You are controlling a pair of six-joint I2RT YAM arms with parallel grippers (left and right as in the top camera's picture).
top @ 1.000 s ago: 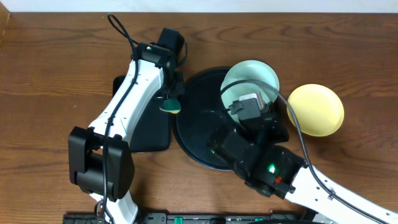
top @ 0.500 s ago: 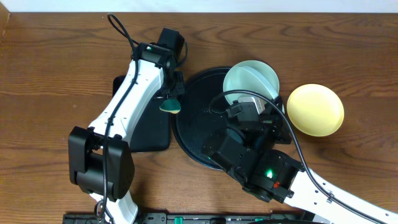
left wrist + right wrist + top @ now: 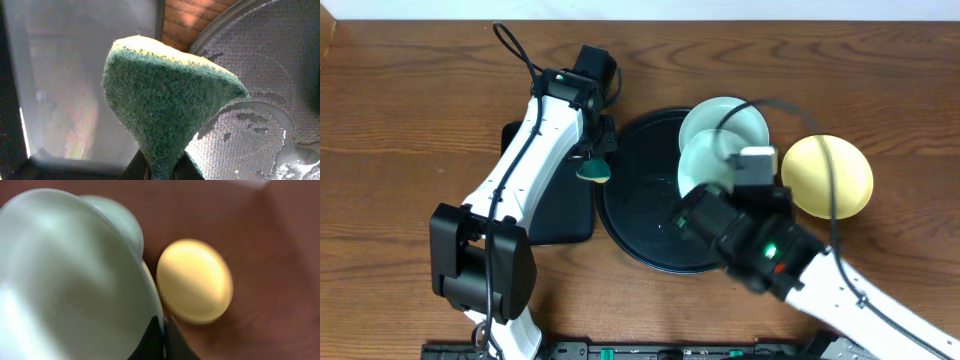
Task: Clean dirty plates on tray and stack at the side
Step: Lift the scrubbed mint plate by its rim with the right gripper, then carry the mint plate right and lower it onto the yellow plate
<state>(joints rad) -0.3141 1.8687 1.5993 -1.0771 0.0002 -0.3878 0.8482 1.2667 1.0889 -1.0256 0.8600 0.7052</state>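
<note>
The pale yellow plate (image 3: 830,178) (image 3: 194,281) is bare, so I will move my right gripper to the right in the overhead view, lower it onto that plate and let go of the rim of the mint-white plate.
My right gripper (image 3: 162,330) is shut on the rim of a mint-white plate (image 3: 65,280) and holds it tilted above the right part of the round black tray (image 3: 630,215). This held plate also shows in the overhead view (image 3: 700,168). The second mint-white plate (image 3: 732,115) lies on the tray's far right rim. The pale yellow plate (image 3: 830,178) lies on the table right of the tray, also seen in the right wrist view (image 3: 195,280). My left gripper (image 3: 162,167) is shut on a green sponge (image 3: 165,95) at the tray's left edge.
A smaller rectangular black tray (image 3: 555,200) lies left of the round tray, under the left arm. The round tray's textured floor (image 3: 260,75) has wet patches. Bare wooden table surrounds the trays.
My right arm has swung right and raised one mint-white plate, so the second one now shows behind it. The left arm and sponge have not moved.
</note>
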